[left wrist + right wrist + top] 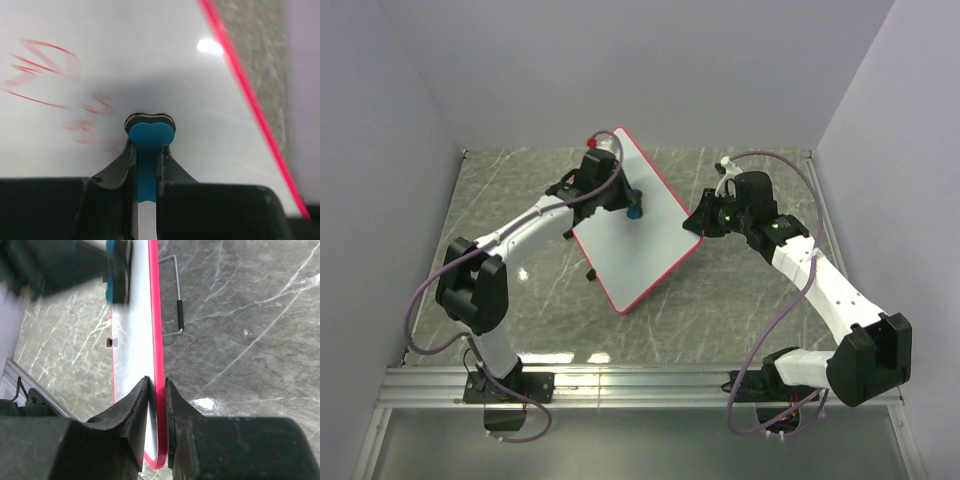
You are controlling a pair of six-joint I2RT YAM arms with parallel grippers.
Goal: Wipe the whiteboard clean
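Observation:
My left gripper rubs the blue eraser (pixel 634 212) outward along the board's upper part and over the smeared red scribbles next, then releases it, since those marks still show.
The whiteboard (pixel 642 250), white with a red-pink rim, lies tilted across the middle of the table. My left gripper (pixel 623 198) is shut on a blue eraser (pixel 634 212) and holds it against the board's upper part. In the left wrist view the eraser (pixel 150 134) sits between my fingertips against the board (pixel 165 55), with smeared red scribbles (pixel 47 67) to its left. My right gripper (pixel 698 224) is shut on the board's right corner. In the right wrist view its jaws (pixel 157 386) clamp the red rim (pixel 154 320).
The table (pixel 750 290) is dark grey marble pattern, walled in white on three sides. A wire leg with a black sleeve (pixel 179 315) sticks out behind the board. A small black foot (pixel 590 274) shows at its left edge. A metal rail (pixel 640 384) runs along the near edge.

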